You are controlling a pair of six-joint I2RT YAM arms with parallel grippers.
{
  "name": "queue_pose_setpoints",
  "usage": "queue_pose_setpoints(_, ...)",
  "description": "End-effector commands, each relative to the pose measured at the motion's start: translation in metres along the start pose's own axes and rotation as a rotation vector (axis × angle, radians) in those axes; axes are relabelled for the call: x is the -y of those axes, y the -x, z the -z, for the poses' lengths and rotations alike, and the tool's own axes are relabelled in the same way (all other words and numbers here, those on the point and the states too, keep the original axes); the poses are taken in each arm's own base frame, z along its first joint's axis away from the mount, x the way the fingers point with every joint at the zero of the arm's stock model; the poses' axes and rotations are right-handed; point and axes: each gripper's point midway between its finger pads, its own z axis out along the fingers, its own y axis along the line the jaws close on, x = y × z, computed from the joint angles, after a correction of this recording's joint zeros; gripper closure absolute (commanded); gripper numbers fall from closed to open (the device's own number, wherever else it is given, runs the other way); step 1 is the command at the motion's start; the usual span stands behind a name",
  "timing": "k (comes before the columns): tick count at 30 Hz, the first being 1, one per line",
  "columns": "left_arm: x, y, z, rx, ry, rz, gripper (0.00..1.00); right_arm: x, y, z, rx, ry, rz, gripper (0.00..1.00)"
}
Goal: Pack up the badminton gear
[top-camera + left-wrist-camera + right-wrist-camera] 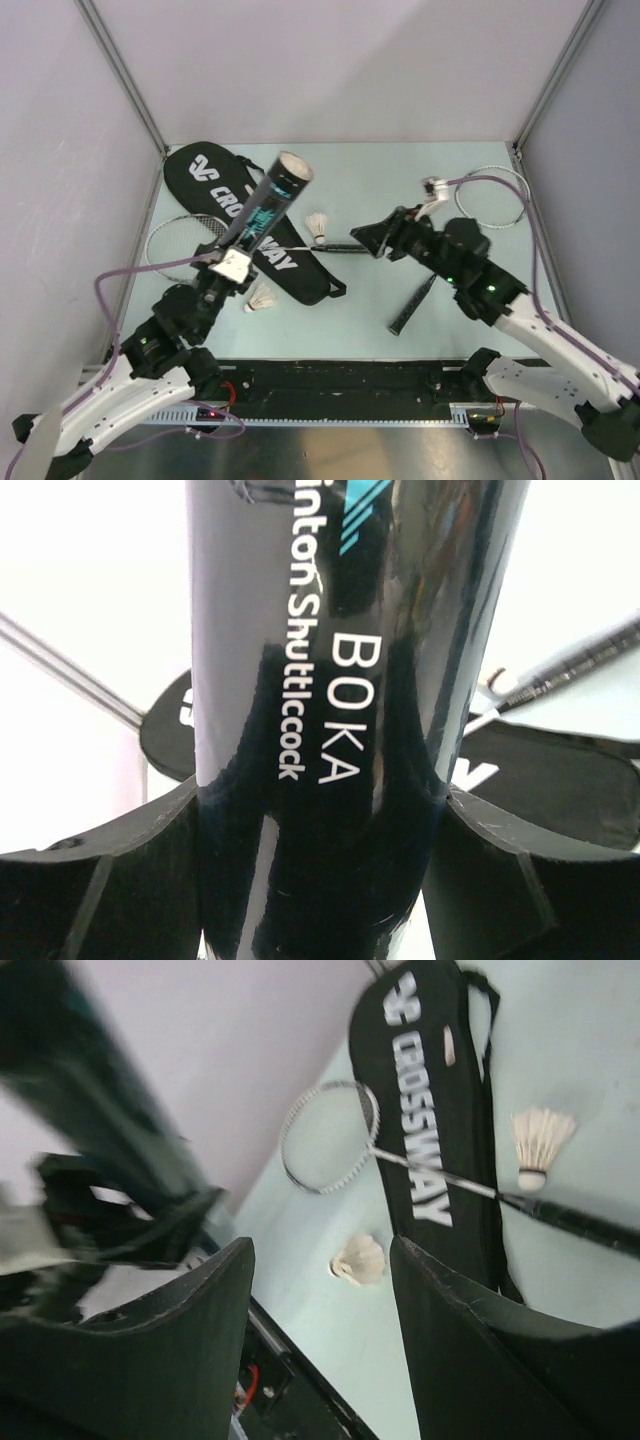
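Observation:
Next, my right gripper moves down and to the left in the top view onto the near shuttlecock's feather edge, since that edge lies below it on that side.
My left gripper [232,264] is shut on the dark teal-printed tube [266,205] and holds it tilted up over the bag, its open end [294,171] away from me. In the left wrist view the tube [340,680] fills the gap between the fingers [100,880]. The black CROSSWAY bag [212,172] lies flat. One racket [180,245] lies across it, and the other racket [490,195] lies at the right. One shuttlecock [318,227] lies beside the bag and another [262,297] lies near my left gripper. My right gripper [370,238] is open and empty above the table, with the near shuttlecock [360,1258] between its fingers in view.
Grey walls and metal posts close in the table on three sides. A black rail [340,385] runs along the near edge. Purple cables [540,270] trail from both arms. The second racket's black handle [410,307] lies under my right arm.

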Motion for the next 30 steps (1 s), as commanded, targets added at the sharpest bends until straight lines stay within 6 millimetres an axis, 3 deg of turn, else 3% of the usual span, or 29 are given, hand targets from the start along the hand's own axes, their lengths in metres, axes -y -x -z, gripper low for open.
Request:
queue_pose_setpoints(1, -0.059, 0.04, 0.029, 0.135, 0.194, 0.143, 0.54, 0.011, -0.03, -0.037, -0.003, -0.033, -0.008, 0.39)
queue_pose_setpoints(4, -0.068, 0.049, 0.041, 0.185, 0.199, 0.198, 0.54, 0.015, -0.067, -0.068, -0.077, -0.017, 0.009, 0.39)
queue_pose_setpoints(9, -0.067, 0.058, 0.052, 0.24, 0.152, 0.245, 0.54, 0.001, -0.135, -0.113, -0.209, 0.164, 0.034, 0.38)
queue_pose_setpoints(12, -0.065, 0.059, 0.055, 0.26, 0.133, 0.257, 0.54, -0.011, -0.176, -0.131, -0.303, 0.297, 0.03, 0.39)
queue_pose_setpoints(18, -0.063, 0.05, 0.056, 0.246, 0.133, 0.242, 0.54, -0.002, -0.257, -0.158, -0.493, 0.346, 0.008, 0.39)
queue_pose_setpoints(24, -0.062, 0.042, 0.057, 0.238, 0.142, 0.24, 0.54, 0.011, -0.296, -0.168, -0.567, 0.349, 0.001, 0.4)
queue_pose_setpoints(30, -0.061, 0.041, 0.056, 0.234, 0.141, 0.238, 0.54, 0.018, -0.32, -0.172, -0.623, 0.361, -0.016, 0.43)
